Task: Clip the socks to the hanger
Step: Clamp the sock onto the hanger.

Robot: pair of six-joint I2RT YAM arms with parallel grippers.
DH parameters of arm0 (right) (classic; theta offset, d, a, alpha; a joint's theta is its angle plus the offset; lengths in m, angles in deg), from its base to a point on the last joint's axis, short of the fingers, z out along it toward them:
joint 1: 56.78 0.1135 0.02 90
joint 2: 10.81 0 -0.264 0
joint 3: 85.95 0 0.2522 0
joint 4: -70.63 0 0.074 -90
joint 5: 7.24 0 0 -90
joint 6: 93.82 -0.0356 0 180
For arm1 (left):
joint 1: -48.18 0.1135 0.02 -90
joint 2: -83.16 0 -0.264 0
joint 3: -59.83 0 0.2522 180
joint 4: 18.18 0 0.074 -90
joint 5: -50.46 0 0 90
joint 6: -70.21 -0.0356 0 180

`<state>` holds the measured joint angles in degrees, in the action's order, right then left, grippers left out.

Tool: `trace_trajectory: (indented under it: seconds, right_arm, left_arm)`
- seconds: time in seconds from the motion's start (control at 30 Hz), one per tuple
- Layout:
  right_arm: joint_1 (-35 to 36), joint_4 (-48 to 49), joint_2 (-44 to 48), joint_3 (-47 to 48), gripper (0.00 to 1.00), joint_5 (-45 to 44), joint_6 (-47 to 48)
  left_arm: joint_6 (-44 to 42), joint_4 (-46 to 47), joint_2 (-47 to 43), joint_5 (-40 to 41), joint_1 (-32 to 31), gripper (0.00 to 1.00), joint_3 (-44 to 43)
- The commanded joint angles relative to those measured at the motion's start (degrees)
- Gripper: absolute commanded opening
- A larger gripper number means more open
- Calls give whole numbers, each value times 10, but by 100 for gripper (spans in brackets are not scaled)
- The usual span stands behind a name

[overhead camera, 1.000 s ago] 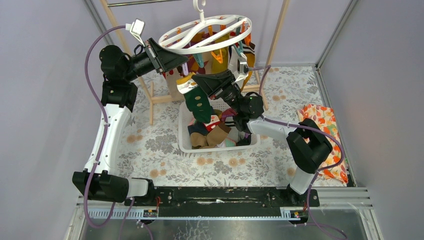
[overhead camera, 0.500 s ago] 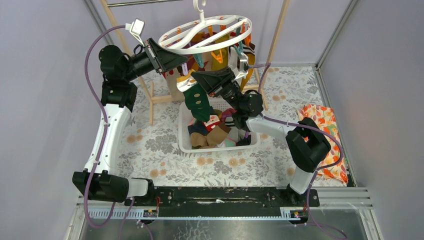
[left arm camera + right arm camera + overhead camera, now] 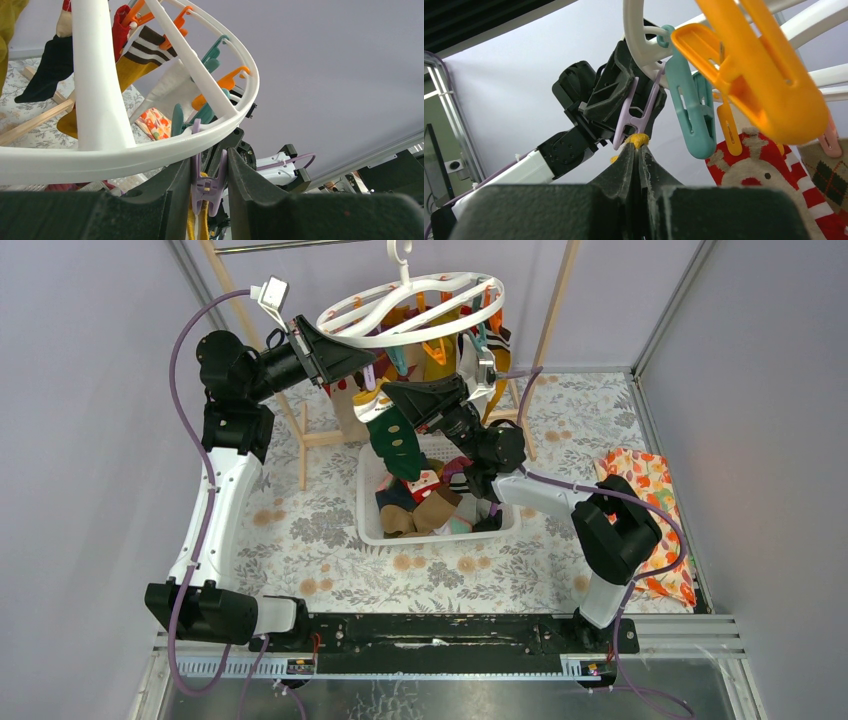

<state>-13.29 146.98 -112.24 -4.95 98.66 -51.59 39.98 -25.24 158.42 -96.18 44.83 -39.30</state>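
Observation:
The cuff's edge barely reaches the ends of the clip, so the right gripper will next lift the yellow cuff up into the purple clip's lower opening [image 3: 370, 384] [image 3: 639, 119] and let go of it there.
The white ring hanger [image 3: 432, 336] hangs at the back with several socks clipped on its far side. My left gripper [image 3: 371, 368] is shut on a purple clip [image 3: 209, 183] under the ring's near-left rim [image 3: 150, 150], squeezing its top arms. My right gripper [image 3: 386, 393] is shut on a dark green dotted sock [image 3: 398, 445] with a yellow cuff. It holds the cuff [image 3: 639, 139] up at the purple clip's lower mouth [image 3: 639, 119]. In the left wrist view the yellow cuff [image 3: 193, 220] sits between the clip's lower prongs. The rest of the sock hangs down over the basket.
A white slotted basket [image 3: 368, 527] with several loose socks stands below the hanger. A wooden frame rack [image 3: 304, 435] stands behind it. An orange floral cloth [image 3: 650, 502] lies at the right. A teal clip [image 3: 694, 111], an orange clip [image 3: 764, 85] and a red patterned sock [image 3: 769, 176] hang close to my right gripper.
My right gripper has risen a little, up and to the left, carrying the sock's cuff to the purple clip. The left gripper has stayed on the clip.

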Motion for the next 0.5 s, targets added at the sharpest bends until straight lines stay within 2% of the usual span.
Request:
trace_trajectory:
  seconds: [0.0,0.47]
  right_arm:
    - [-4,17,28,1,0,-16,27]
    - [-4,49,35,-6,0,-23,12]
  left_arm:
    - [11,22,-2,-51,-3,0,-10]
    - [-29,-20,3,-29,-3,0,-20]
